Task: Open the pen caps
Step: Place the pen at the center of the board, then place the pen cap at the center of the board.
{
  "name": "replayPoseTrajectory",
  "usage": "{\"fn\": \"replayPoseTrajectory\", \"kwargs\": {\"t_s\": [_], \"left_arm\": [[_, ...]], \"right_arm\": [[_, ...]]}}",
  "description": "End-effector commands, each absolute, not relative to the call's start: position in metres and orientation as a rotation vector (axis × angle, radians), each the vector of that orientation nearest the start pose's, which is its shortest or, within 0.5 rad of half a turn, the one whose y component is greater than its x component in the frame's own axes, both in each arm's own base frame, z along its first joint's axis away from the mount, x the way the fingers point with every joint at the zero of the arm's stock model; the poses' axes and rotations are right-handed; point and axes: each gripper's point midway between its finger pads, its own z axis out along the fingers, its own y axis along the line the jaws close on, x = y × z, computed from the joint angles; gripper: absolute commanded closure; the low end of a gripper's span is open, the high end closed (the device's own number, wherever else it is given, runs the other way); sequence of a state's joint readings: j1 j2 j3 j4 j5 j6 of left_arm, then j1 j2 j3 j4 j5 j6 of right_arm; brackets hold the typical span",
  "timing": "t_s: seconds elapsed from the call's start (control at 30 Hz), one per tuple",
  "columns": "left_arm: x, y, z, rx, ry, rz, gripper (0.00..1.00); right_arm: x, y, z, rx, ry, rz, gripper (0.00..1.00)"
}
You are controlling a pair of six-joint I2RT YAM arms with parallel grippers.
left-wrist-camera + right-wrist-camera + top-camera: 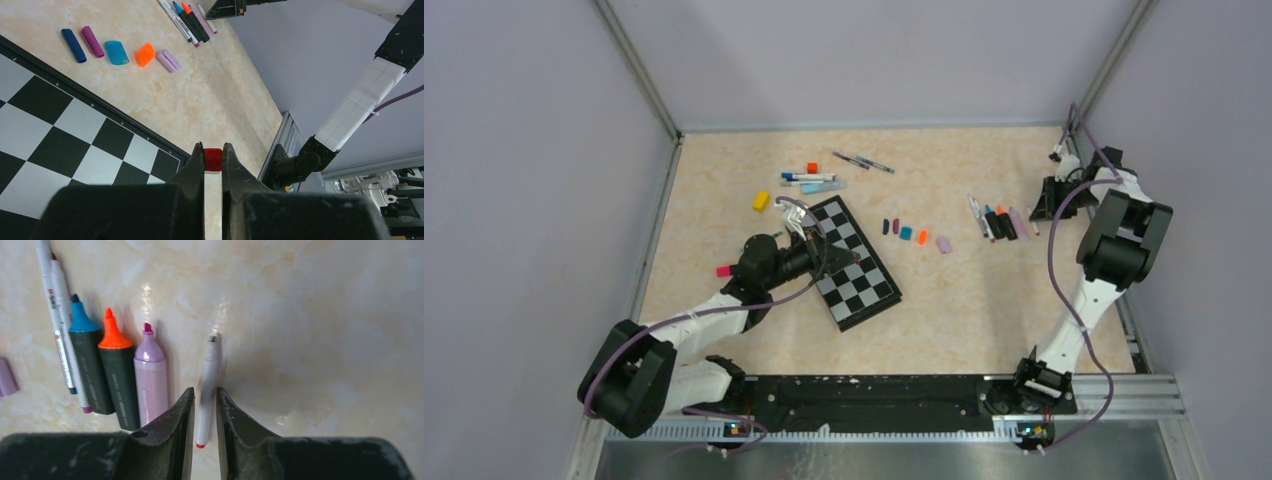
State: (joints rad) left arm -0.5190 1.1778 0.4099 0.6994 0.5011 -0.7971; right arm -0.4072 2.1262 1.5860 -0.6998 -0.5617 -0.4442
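Note:
Next I need to move my left gripper right in the top view, lower it onto bare table (961, 242) (183, 56) beside the lilac cap and release there, as that continues the row.
My left gripper (213, 150) is shut on a small red pen cap (213, 160), held above the chessboard's edge (125, 122). On the table beyond lie loose pen caps in a row: navy (73, 45), purple (92, 41), teal (116, 52), orange (145, 54) and lilac (168, 60). My right gripper (204, 390) hangs low over the table at the right (1042, 208). Its jaws are slightly parted around a thin white pen (209, 370), which looks blurred and has narrow gaps at both sides. Uncapped blue (87, 360), orange (117, 375) and lilac (151, 380) markers lie just left of it.
A folded chessboard (864, 275) lies mid-table under the left arm. Behind it are a yellow block (761, 200), an orange-red cube (812, 167), several capped pens (809, 181) and two thin pens (864, 161). A pink cap (723, 270) lies left of the left wrist. Walls enclose the table.

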Motion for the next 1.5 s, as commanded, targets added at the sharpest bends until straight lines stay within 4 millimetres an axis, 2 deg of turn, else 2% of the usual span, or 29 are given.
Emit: {"fn": "replayPoseTrajectory", "kwargs": {"t_s": [0.0, 0.13, 0.4, 0.77, 0.9, 1.0, 1.1, 1.2, 1.3, 1.47], "left_arm": [[0.248, -0.272, 0.196, 0.218, 1.764, -1.385, 0.99], [0.249, -0.272, 0.196, 0.218, 1.77, -1.382, 0.99], [0.249, -0.273, 0.2, 0.217, 1.769, -1.395, 0.99], [0.242, -0.278, 0.207, 0.235, 1.761, -1.419, 0.99], [0.238, -0.284, 0.209, 0.25, 1.759, -1.438, 0.99], [0.234, -0.289, 0.21, 0.264, 1.761, -1.451, 0.99], [0.233, -0.302, 0.21, 0.285, 1.773, -1.464, 0.99], [0.234, -0.324, 0.207, 0.335, 1.816, -1.467, 0.99], [0.241, -0.355, 0.199, 0.409, 1.885, -1.44, 0.99], [0.263, -0.413, 0.182, 0.527, 2.021, -1.323, 0.99]], "right_arm": [[0.441, -0.097, 0.034, -0.18, 2.57, 0.52, 0.77], [0.438, -0.096, 0.033, -0.183, 2.573, 0.522, 0.7], [0.438, -0.09, 0.045, -0.2, 2.543, 0.552, 0.67], [0.437, -0.083, 0.091, -0.265, 2.439, 0.529, 0.59], [0.428, -0.076, 0.105, -0.3, 2.407, 0.532, 0.58], [0.417, -0.064, 0.123, -0.346, 2.352, 0.564, 0.58], [0.4, -0.045, 0.138, -0.396, 2.283, 0.624, 0.58], [0.381, -0.025, 0.15, -0.411, 2.212, 0.689, 0.58], [0.364, -0.008, 0.159, -0.368, 2.153, 0.734, 0.58], [0.348, 0.0, 0.165, -0.302, 2.056, 0.667, 0.55]]}}
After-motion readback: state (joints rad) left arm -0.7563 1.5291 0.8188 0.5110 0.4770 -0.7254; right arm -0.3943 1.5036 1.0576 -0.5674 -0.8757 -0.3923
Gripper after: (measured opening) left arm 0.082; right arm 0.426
